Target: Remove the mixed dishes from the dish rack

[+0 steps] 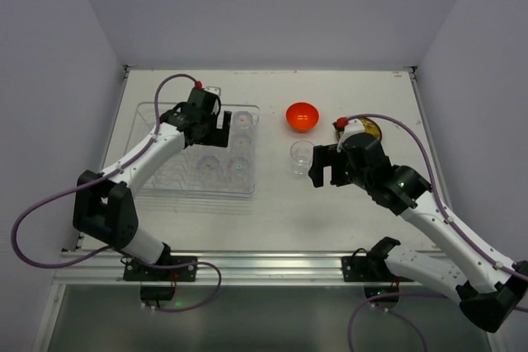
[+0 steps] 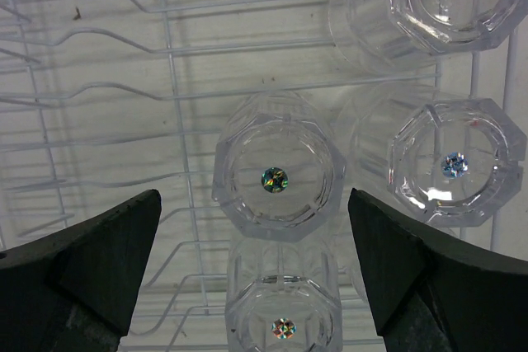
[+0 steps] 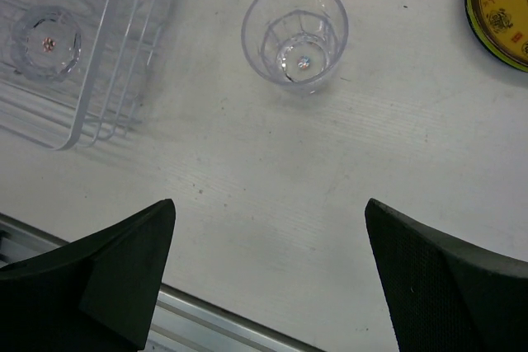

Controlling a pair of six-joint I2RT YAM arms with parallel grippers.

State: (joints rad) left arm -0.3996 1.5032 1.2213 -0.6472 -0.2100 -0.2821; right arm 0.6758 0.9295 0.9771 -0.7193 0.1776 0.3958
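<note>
My left gripper moves down toward the rack wires next, its fingers passing either side of the upside-down clear glass, since that glass already lies between its open fingers.
The clear dish rack [image 1: 157, 172] lies at the left and holds several upside-down clear glasses [image 1: 240, 143]. My left gripper [image 1: 213, 139] hovers open over them; in the left wrist view it [image 2: 253, 204] straddles one glass [image 2: 276, 179] without touching, above the rack wires [image 2: 99, 88]. The orange bowl [image 1: 303, 116] and one upright glass [image 1: 302, 154] stand on the table. The yellow plate [image 1: 370, 128] lies partly under my right arm. My right gripper [image 1: 327, 180] is open and empty, near that glass [image 3: 295, 35]. No black plate is in view.
The right wrist view shows my right gripper [image 3: 270, 204], the yellow plate [image 3: 503, 10], the rack's corner [image 3: 74, 113] and the table's metal front rail [image 3: 214, 319]. White walls close in the table at the back and sides.
</note>
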